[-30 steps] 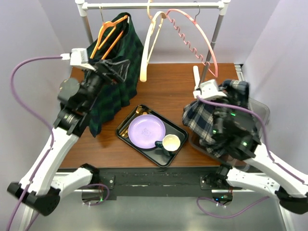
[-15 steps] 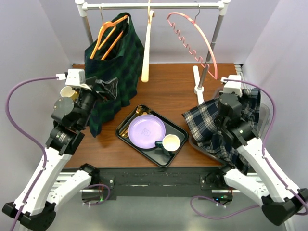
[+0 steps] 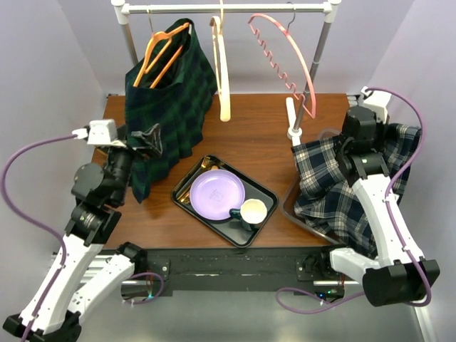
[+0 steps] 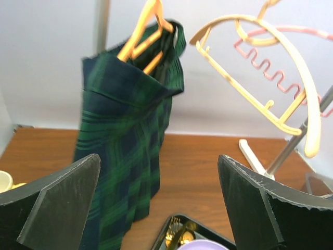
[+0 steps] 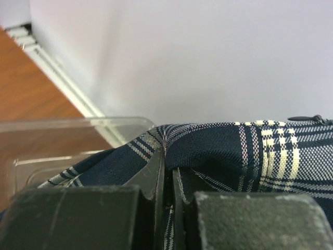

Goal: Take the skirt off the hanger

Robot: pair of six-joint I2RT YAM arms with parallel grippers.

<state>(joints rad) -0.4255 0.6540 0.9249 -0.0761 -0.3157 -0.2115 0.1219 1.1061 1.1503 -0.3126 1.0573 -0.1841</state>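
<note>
The right gripper lowers to the left in the top view and releases the navy plaid skirt next, since the clear bin lies below the gripper that way.
A navy and white plaid skirt [image 3: 335, 192] is off any hanger and drapes over a clear bin [image 3: 291, 205] at the right. My right gripper [image 3: 385, 134] is shut on its edge near the right wall; in the right wrist view the jaws [image 5: 167, 161] pinch a fold of the plaid skirt [image 5: 250, 151]. A dark green plaid skirt [image 3: 167, 107] hangs on an orange hanger [image 3: 162, 50] on the rail. My left gripper [image 3: 152, 139] is open and empty, just in front of that skirt [image 4: 130, 135].
A bare cream hanger [image 3: 222, 68] and a pink hanger [image 3: 281, 53] hang on the rail [image 3: 228, 8]. A black tray [image 3: 187, 187] with a purple plate [image 3: 217, 194], a cup [image 3: 253, 211] and gold cutlery sits mid-table. The rack's base post [image 3: 291, 117] stands beside the bin.
My right arm swung right and back toward the wall, dragging the navy plaid skirt over the bin. My left arm drew back and down from the green skirt. The cream hanger swung.
</note>
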